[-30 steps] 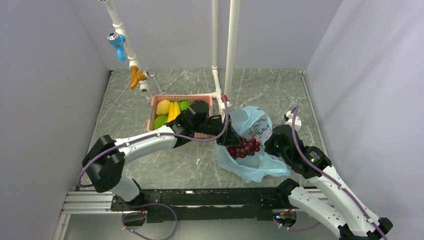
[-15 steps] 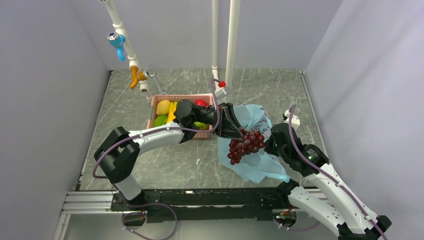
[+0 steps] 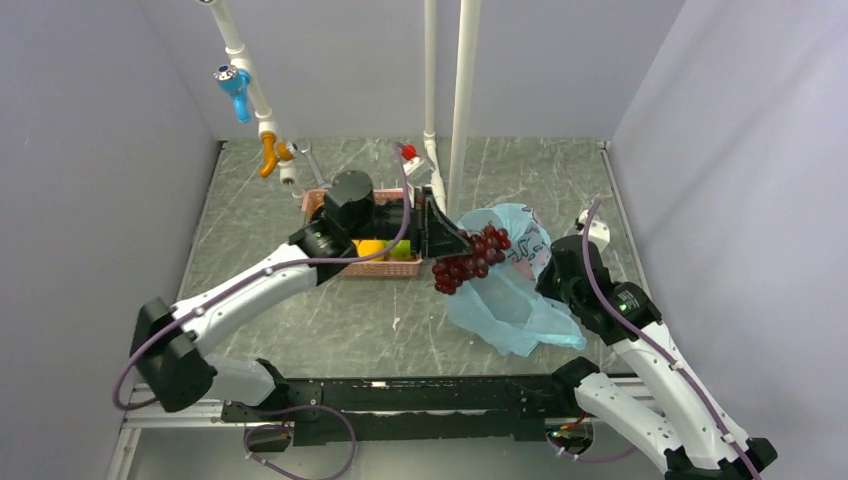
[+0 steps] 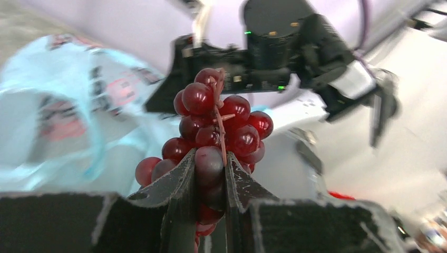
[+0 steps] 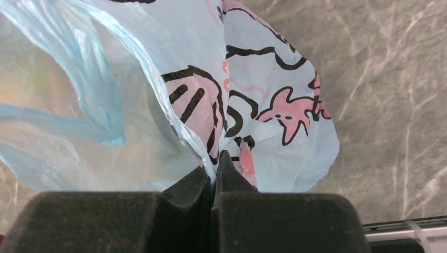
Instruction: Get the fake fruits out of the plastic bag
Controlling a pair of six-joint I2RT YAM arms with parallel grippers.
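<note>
I will move my left gripper left in the top view, then down to release the grapes, as the pink basket [image 3: 385, 268] is below there.
A bunch of dark red-purple grapes [image 3: 466, 258] [image 4: 221, 124] hangs in the air above the left edge of the plastic bag [image 3: 508, 295], between the bag and the pink basket [image 3: 385, 268]. My left gripper [image 3: 447, 247] [image 4: 210, 158] is shut on the grapes, with one grape and the stem between its fingers. The light-blue bag [image 5: 263, 79] with pink and black prints lies crumpled on the table. On the bag's right side my right gripper [image 3: 548, 268] [image 5: 215, 163] is shut on a fold of the plastic. A yellow fruit [image 3: 370, 246] and a green fruit [image 3: 402, 250] show in the basket under my left arm.
White pipes [image 3: 465, 100] stand upright just behind the basket and bag. A blue valve [image 3: 235, 80] and an orange fitting [image 3: 268, 155] hang on a slanted pipe at back left. Grey walls close in the marbled table [image 3: 330, 320] on three sides.
My left gripper has lifted the grapes out of the bag and carried them up and left toward the basket. The left arm swung over the basket. The right gripper kept its hold on the bag.
</note>
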